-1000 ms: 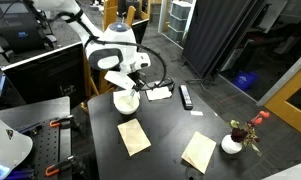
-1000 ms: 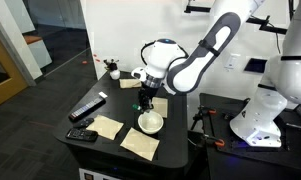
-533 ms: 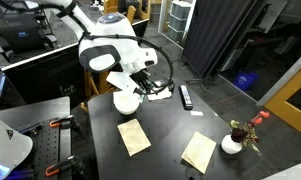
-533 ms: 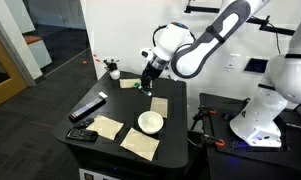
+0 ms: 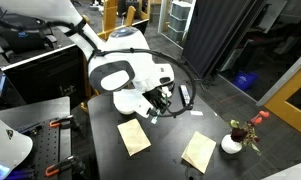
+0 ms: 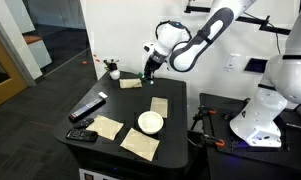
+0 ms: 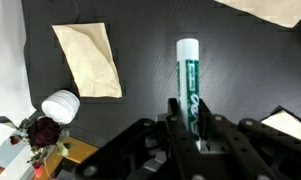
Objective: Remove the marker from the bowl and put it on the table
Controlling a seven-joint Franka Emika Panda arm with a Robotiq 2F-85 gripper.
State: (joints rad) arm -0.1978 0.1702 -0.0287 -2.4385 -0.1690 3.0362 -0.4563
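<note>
I'll release the green marker down toward the flower vase.
The marker (image 7: 189, 80), a green and white pen, stands out from between my gripper's fingers in the wrist view, over the dark table (image 7: 140, 40). My gripper (image 7: 188, 118) is shut on its lower end. In an exterior view the gripper (image 6: 149, 74) hangs above the table's far part, away from the small white bowl (image 6: 150, 122), which looks empty and stands near the front edge. In another exterior view the gripper (image 5: 162, 101) is low over the table (image 5: 170, 130), and the arm hides the bowl.
Tan napkins lie on the table (image 6: 107, 127) (image 6: 140, 143) (image 6: 160, 104) (image 5: 199, 151) (image 7: 87, 60). A black remote (image 6: 87, 108) lies near one edge. A white vase with red flowers (image 5: 233, 140) (image 7: 55, 108) stands at a corner.
My gripper rose from the bowl with the marker in it and moved across the table away from the bowl, toward the side with the vase.
</note>
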